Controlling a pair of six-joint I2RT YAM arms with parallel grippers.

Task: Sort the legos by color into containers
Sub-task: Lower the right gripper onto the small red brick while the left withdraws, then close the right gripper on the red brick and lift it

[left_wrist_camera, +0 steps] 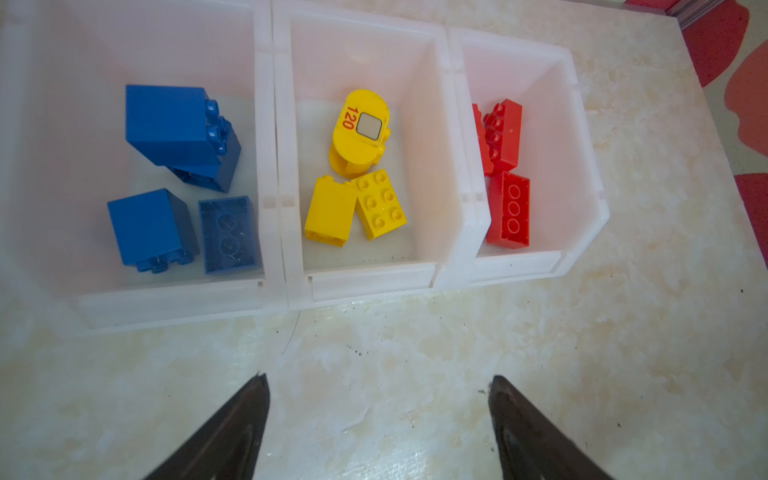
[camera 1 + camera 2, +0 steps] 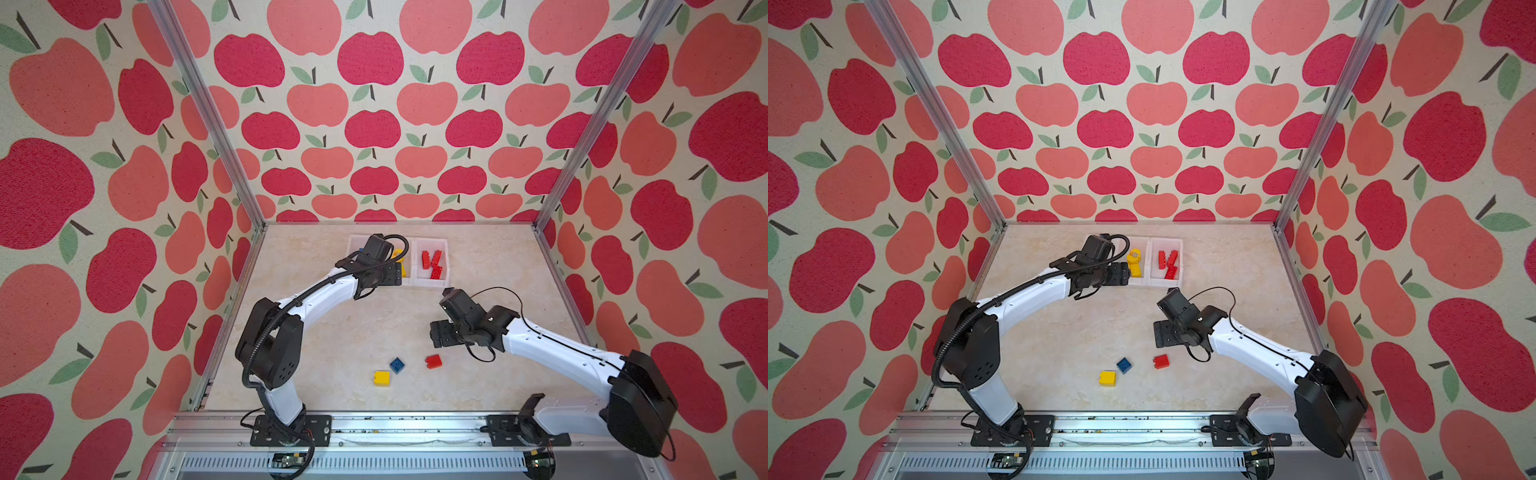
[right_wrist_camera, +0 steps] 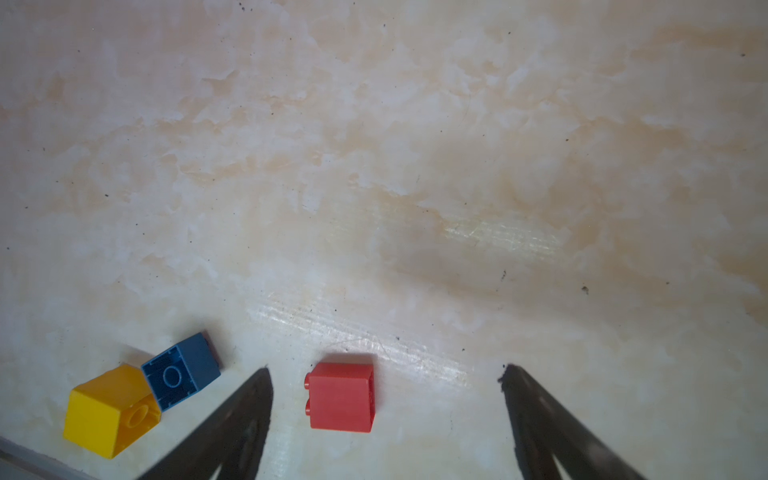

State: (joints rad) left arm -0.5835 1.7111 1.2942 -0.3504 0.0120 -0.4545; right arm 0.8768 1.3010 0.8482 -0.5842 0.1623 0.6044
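My right gripper needs to descend backward to the red lego below and back from it, closing across the lego's studded and opposite sides, since bare table is next to both.
Three white containers stand joined in a row at the back of the table. One holds several blue legos, the middle one yellow legos including a rounded piece, the last red legos. My left gripper hangs open and empty over bare table just in front of the middle container. Near the front lie a loose red lego, a blue one and a yellow one. My right gripper is open above the table, and the red lego lies below it, untouched.
Apple-patterned walls and aluminium posts close in the marble-look table on three sides. A metal rail with both arm bases runs along the front edge. The blue and yellow legos touch each other in the right wrist view.
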